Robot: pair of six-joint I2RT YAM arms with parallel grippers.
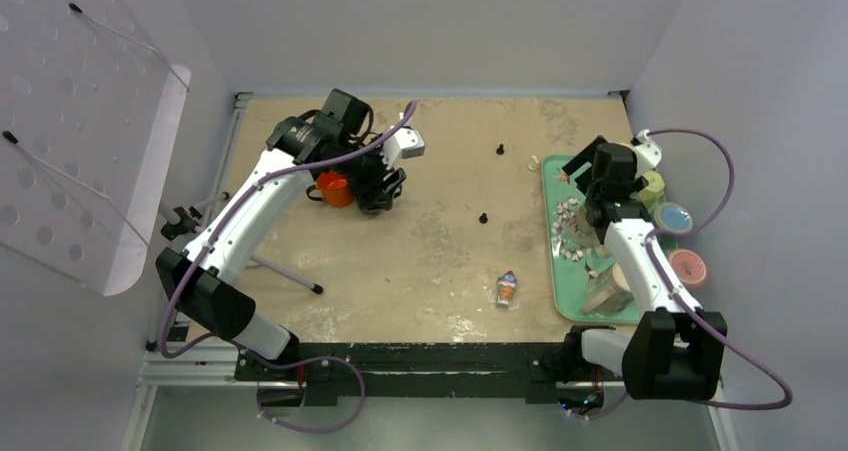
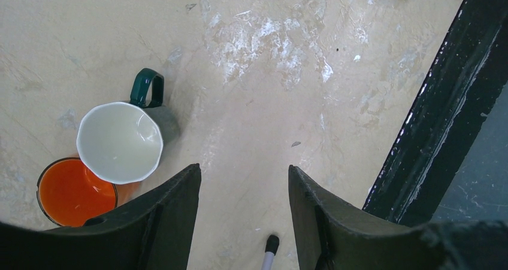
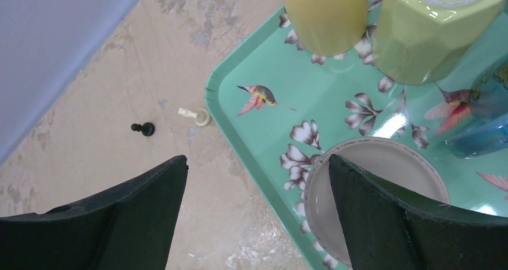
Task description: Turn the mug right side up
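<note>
The robot's right gripper has to pull back next, turn and go down onto the near side of the mug (image 2: pixel 120 141), which stands below and back from it with its pale base up.
The dark green mug (image 2: pixel 120 141) with a white inside stands upright on the table, mouth open to the left wrist camera and handle (image 2: pixel 147 87) pointing away. It touches an orange cup (image 2: pixel 75 192), which also shows in the top view (image 1: pixel 335 188). In the top view the mug is hidden under the left arm. My left gripper (image 2: pixel 244 180) is open and empty, above bare table just right of the mug; it also shows in the top view (image 1: pixel 383 191). My right gripper (image 3: pixel 257 168) is open and empty over the left rim of the teal tray (image 3: pixel 239 123).
The teal tray (image 1: pixel 552 241) at the right holds upturned yellow cups (image 3: pixel 326 12), an upturned mug with a pale base (image 3: pixel 383 174) and other dishes. Chess pawns (image 1: pixel 499 149) (image 1: pixel 483 216) and a small ice-cream toy (image 1: pixel 507 288) lie mid-table. A white rod (image 1: pixel 285 274) lies near the left arm.
</note>
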